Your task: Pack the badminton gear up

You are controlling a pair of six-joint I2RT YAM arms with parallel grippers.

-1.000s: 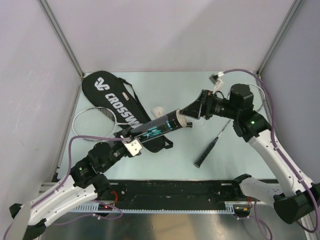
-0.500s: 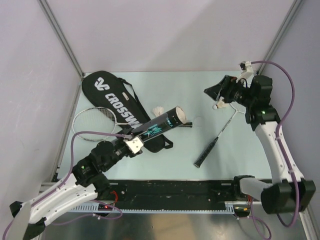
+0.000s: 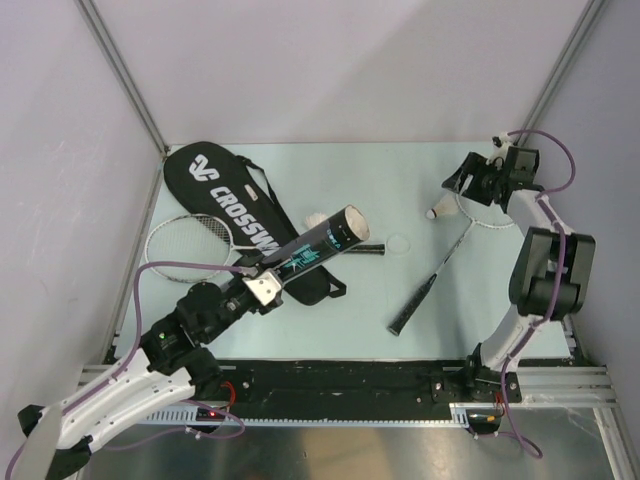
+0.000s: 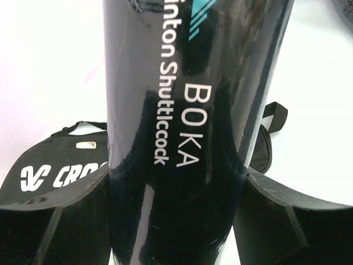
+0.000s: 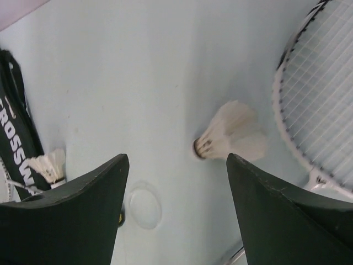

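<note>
My right gripper should lower its open fingers onto the feather skirt of the white shuttlecock (image 3: 447,205) (image 5: 236,132), since it lies below my gripper beside the racket's head.
My left gripper (image 3: 262,288) is shut on the lower end of the dark teal-printed tube (image 3: 315,250), holding it tilted with its open mouth up to the right. The tube (image 4: 187,110) fills the left wrist view between my fingers (image 4: 55,215). One shuttlecock (image 3: 316,220) lies by the black CROSSWAY bag (image 3: 235,205). The other shuttlecock (image 3: 433,212) lies by the right racket's head (image 3: 492,205). My right gripper (image 3: 462,181) is open and empty above it. In the right wrist view my open gripper (image 5: 176,160) frames that shuttlecock (image 5: 229,132). The left racket (image 3: 190,243) lies partly on the bag.
A clear round lid (image 3: 398,242) lies on the table between the tube's mouth and the right racket's black handle (image 3: 412,308); it also shows in the right wrist view (image 5: 143,207). Grey walls close in at left, back and right.
My right gripper has drawn back from the tube's mouth to the far right, over the shuttlecock by the racket head. The tube's mouth has risen slightly.
</note>
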